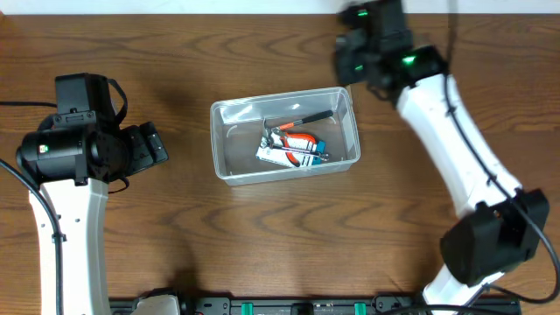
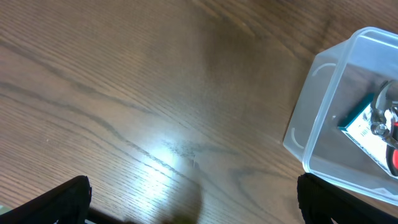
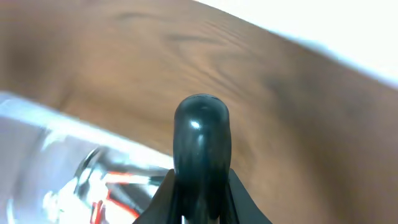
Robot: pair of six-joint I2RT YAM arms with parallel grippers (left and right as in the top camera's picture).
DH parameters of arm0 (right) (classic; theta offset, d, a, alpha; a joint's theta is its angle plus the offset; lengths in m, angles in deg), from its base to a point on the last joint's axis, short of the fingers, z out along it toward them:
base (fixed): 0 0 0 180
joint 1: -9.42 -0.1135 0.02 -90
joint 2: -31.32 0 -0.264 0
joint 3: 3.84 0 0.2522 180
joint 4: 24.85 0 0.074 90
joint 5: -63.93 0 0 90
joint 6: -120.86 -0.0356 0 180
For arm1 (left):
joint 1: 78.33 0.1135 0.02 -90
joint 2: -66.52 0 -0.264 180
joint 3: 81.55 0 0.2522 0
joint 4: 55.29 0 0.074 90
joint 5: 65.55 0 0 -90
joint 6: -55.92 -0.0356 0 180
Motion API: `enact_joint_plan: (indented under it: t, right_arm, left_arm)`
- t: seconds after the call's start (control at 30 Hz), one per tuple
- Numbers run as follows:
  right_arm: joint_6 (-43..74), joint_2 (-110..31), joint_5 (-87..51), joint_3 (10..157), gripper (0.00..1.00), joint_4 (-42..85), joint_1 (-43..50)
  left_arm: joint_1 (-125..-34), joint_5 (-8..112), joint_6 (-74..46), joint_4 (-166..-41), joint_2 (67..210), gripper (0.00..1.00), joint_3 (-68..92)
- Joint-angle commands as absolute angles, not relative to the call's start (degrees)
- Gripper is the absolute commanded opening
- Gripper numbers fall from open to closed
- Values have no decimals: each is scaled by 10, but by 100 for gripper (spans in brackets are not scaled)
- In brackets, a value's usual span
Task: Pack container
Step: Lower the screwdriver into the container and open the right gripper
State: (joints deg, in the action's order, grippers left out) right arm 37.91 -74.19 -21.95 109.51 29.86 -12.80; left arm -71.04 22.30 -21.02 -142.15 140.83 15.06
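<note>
The container (image 1: 229, 166) lies below the right gripper and to its left in the overhead view. The robot will next swing the right gripper there, go down over the red-handled pliers (image 1: 293, 131) and let go of the handle.
The clear plastic container (image 1: 229, 166) stands mid-table and holds red-handled pliers (image 1: 293, 131), a black-handled tool (image 1: 317, 115) and a white packaged item (image 1: 280, 156). My left gripper (image 1: 156, 144) is open and empty to the left of the container, apart from it. In the left wrist view its fingers (image 2: 196, 205) straddle bare wood, with the container's corner (image 2: 317, 99) at the right. My right gripper (image 1: 353, 59) is above the container's far right corner. In the blurred right wrist view it (image 3: 200, 182) is shut on a glossy black rounded handle (image 3: 201, 134), with the container (image 3: 37, 134) at lower left.
The wooden table (image 1: 262, 245) reaches all around the container. The table's far edge and a white wall (image 3: 348, 31) lie just behind the right gripper. The arm bases stand at the front left and front right.
</note>
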Motion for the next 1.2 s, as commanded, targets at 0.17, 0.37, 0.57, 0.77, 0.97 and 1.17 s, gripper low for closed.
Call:
enact_joint_plan:
  t: [0.17,0.37,0.57,0.77,0.97,1.17]
  right_arm:
    - [745,-771,-184,1070,1,318,-229]
    - [787,-831,-108,1069,1,391,-237]
    - [787,-873,-113,1069,4,420,-236]
    - [787,-874,-124,1069,50,419,-236]
    - [752,-847,-151,1094,54,416,-223]
    - [637,-764,-167,1112,99,286,-162]
  left_arm:
    - [-708,214,-220,-1423,1406,98,148]
    - [-708,214,-220,-1423,1406,98,148]
    - [-708,214,-220,-1423,1406,98,148]
    - [-708,214,-220,-1423,1406,98,148]
    - [-708,214,-220,-1423,1406,98,148]
    - [-709,214,-241,-1406,1406,98,148]
